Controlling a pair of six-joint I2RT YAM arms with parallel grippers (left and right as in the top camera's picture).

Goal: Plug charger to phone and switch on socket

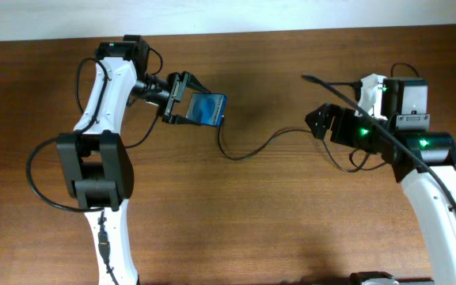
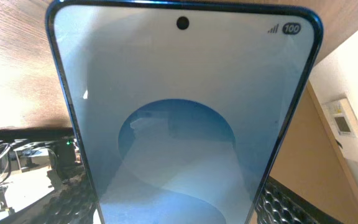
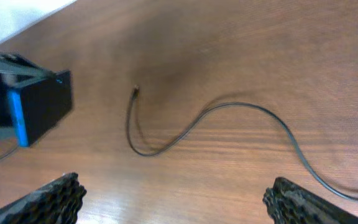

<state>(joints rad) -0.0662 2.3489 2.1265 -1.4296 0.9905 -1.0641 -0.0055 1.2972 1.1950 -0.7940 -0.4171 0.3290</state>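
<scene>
My right gripper moves across above the cable's curve next, then onto the phone's loose end, which sticks out from my left gripper.
My left gripper is shut on the phone and holds it tilted above the table at the back left. In the left wrist view the phone's blue screen fills the frame between my fingers. The black charger cable lies on the table; its plug tip rests free just right of the phone. My right gripper is open and empty, above the table to the right of the cable's curve. A white block, possibly the socket, shows partly behind the right arm.
The wooden table ends at a white wall along the back. The cable runs right under the right arm. The left arm's base stands at the front left with its own black wires looping beside it.
</scene>
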